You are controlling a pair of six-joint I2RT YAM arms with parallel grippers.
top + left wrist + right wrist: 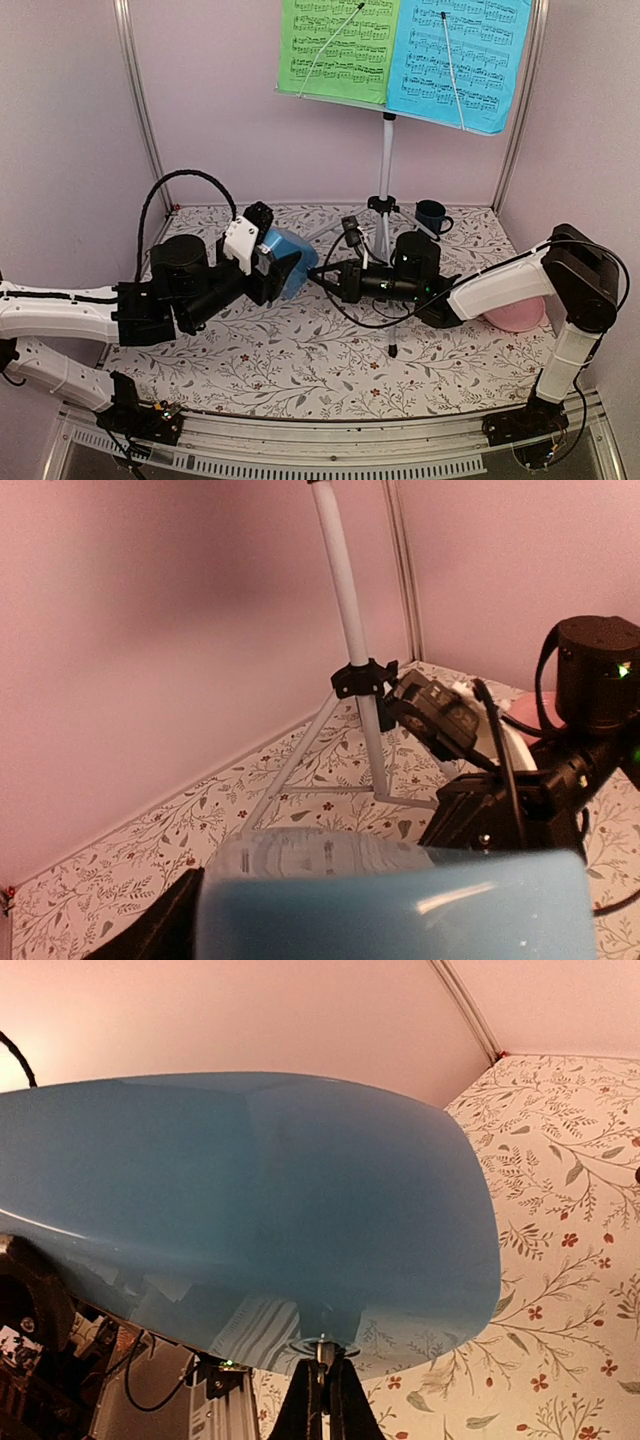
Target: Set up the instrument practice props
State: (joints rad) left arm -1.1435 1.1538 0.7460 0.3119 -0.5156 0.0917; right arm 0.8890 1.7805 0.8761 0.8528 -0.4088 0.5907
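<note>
My left gripper swings right in the top view next, where bare flowered tabletop lies below, and lowers the metronome [287,262] there to release it.
The blue pyramid metronome [287,262] is held off the table by my left gripper [268,268], which is shut on it. It fills the bottom of the left wrist view [400,910]. My right gripper [318,275] meets it from the right. In the right wrist view the metronome [250,1190] fills the frame, and my right gripper [320,1385] is shut on a small metal pin [320,1350] sticking out of its face. The silver tripod music stand [385,170] stands at the back, with the green sheet [335,45] and the blue sheet [460,55] on its desk.
A dark blue mug [432,216] stands at the back right by the stand's legs. A pink plate [515,318] lies under my right arm. The stand's legs [300,760] spread over the flowered tabletop behind the metronome. Pink walls close in the back and sides.
</note>
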